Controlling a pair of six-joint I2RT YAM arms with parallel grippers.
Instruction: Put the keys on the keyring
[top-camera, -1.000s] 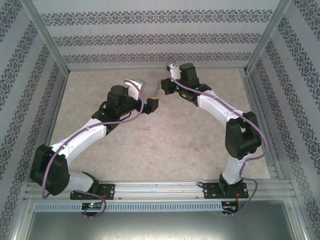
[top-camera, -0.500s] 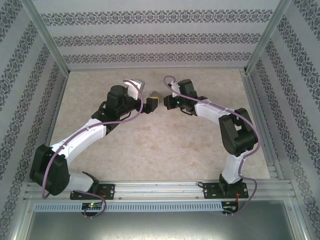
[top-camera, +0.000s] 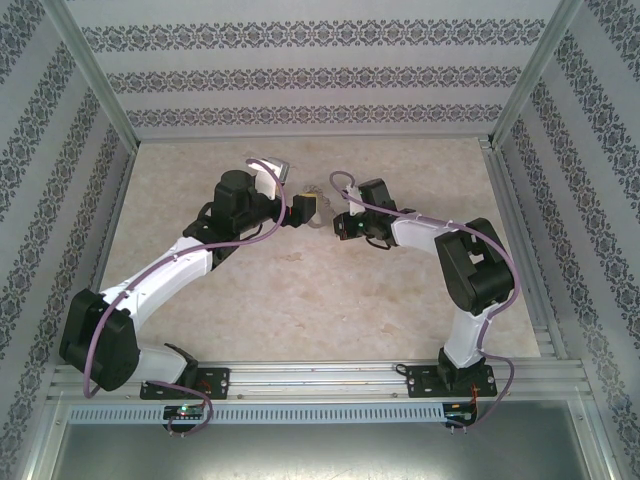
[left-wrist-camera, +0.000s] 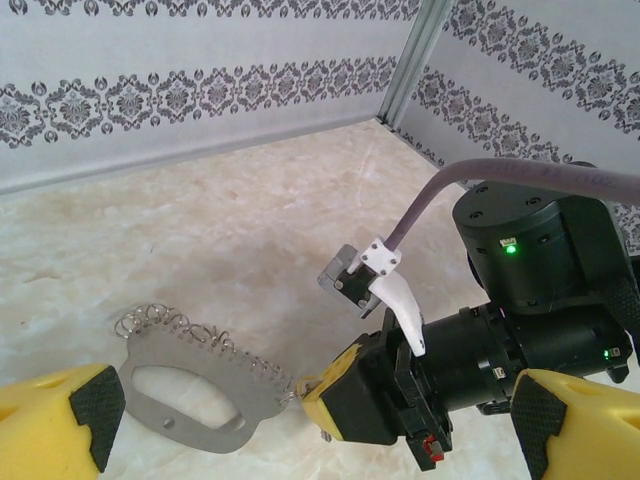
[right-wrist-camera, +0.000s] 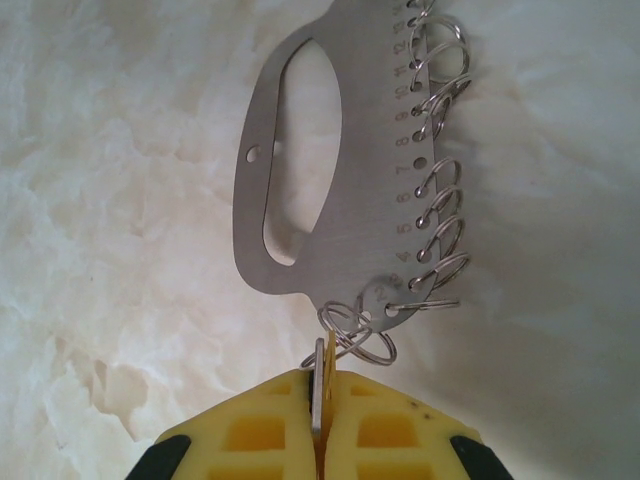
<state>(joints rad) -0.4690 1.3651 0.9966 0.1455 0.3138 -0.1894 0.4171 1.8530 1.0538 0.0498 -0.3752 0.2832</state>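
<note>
My right gripper next eases back and down to bare marble floor by the keyring's near end (right-wrist-camera: 272, 352), which lies below, and releases the keys there.
The keyring (right-wrist-camera: 350, 200) is a flat grey metal plate with an oval cut-out and a row of little silvery rings. It lies on the marble floor, also in the left wrist view (left-wrist-camera: 190, 395). My right gripper (right-wrist-camera: 320, 400) is shut on the keys (right-wrist-camera: 329, 358), a thin yellow sliver beside a grey metal strip standing edge-on between the yellow fingers. The key's top meets the small ring (right-wrist-camera: 358, 335) at the plate's near end; whether it is threaded I cannot tell. My left gripper (left-wrist-camera: 310, 420) is open, its fingers (left-wrist-camera: 60, 425) wide on either side of the plate and the right gripper (left-wrist-camera: 345, 400).
In the top view, both arms meet mid-table, the left gripper (top-camera: 305, 206) facing the right gripper (top-camera: 338, 224). Patterned walls (top-camera: 300, 80) and metal corner posts (top-camera: 95, 85) close in the table. The right arm's purple cable (left-wrist-camera: 520, 175) arches over its wrist.
The right arm has swung its gripper nearer and lower, down to the floor at the keyring's end. The left arm has stayed still and open.
</note>
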